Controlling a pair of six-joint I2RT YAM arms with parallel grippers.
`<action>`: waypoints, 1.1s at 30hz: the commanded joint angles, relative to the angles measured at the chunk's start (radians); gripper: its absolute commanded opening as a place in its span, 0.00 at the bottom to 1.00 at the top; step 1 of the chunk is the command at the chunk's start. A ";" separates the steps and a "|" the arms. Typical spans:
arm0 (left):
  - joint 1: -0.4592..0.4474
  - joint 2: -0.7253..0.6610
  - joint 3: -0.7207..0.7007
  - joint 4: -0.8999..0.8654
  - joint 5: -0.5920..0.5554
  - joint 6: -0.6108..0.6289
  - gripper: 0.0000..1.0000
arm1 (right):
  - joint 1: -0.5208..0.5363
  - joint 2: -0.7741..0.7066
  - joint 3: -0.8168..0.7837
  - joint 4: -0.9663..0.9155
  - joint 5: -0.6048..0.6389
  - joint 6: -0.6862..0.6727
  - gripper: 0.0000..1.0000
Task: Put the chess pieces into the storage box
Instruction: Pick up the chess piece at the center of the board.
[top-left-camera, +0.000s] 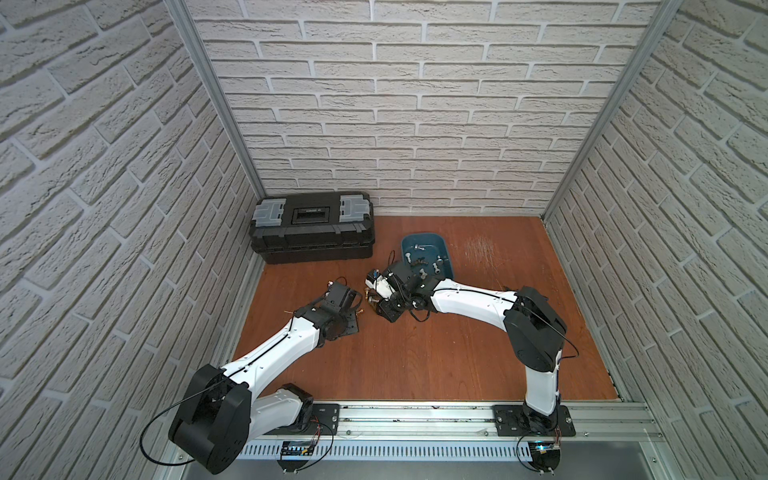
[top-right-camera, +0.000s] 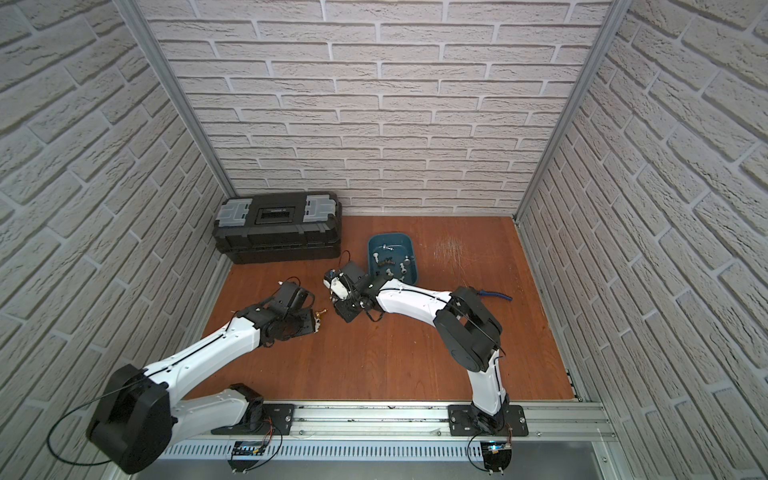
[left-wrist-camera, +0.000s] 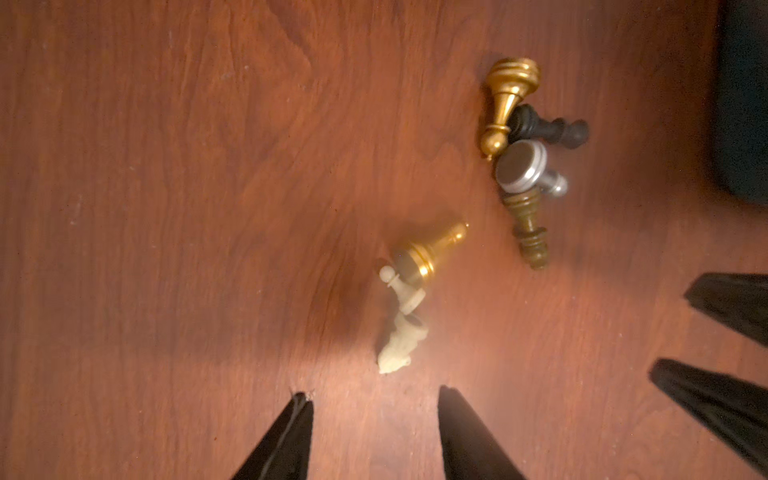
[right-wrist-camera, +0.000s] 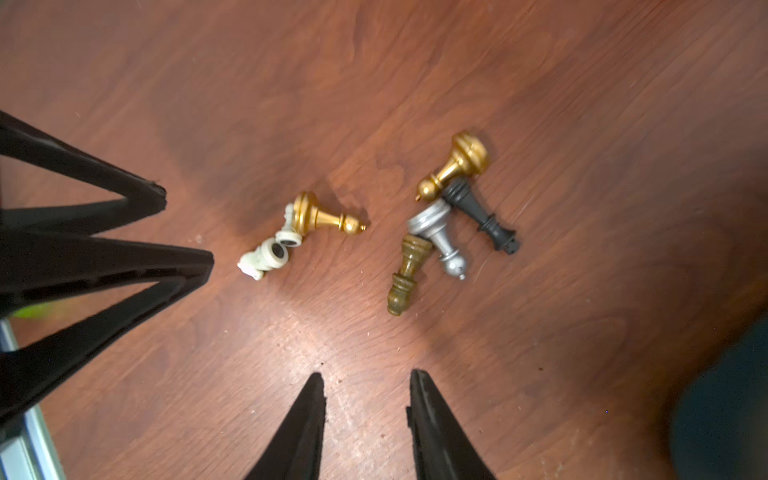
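I need to bring my right gripper down to the olive piece, over its slim middle (right-wrist-camera: 404, 280), and close it. The olive piece's head end is clear of the heap and nearest my open fingers.
Several chess pieces lie toppled on the wooden floor between my two grippers. A gold piece (right-wrist-camera: 320, 216) rests against two white pieces (right-wrist-camera: 266, 255). Close by, a gold (right-wrist-camera: 457, 166), a black (right-wrist-camera: 478, 212), a silver (right-wrist-camera: 440, 237) and an olive piece (right-wrist-camera: 409, 266) lie in a heap. My left gripper (left-wrist-camera: 374, 395) stands open just short of the white knight (left-wrist-camera: 401, 345), nothing between its fingers. My right gripper (right-wrist-camera: 368, 376) is open with a narrower gap, empty, facing the heap. The teal storage box (top-left-camera: 422, 235) behind the right wrist holds several pieces (top-left-camera: 422, 273).
A black toolbox (top-left-camera: 311, 232) with grey latches stands at the back left against the wall. Blue-handled pliers (top-right-camera: 496, 296) lie on the floor behind the right arm's elbow. The two grippers' fingers (right-wrist-camera: 203, 257) are close together over the pieces.
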 joint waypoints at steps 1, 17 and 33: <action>0.005 0.019 -0.018 0.053 0.018 -0.005 0.53 | 0.009 0.041 0.032 -0.004 -0.023 -0.019 0.38; 0.004 -0.082 -0.065 0.023 0.001 -0.019 0.52 | 0.017 0.229 0.190 -0.023 0.131 0.006 0.38; 0.005 -0.093 -0.080 0.022 -0.005 -0.028 0.52 | 0.026 0.128 0.101 0.006 0.050 -0.013 0.11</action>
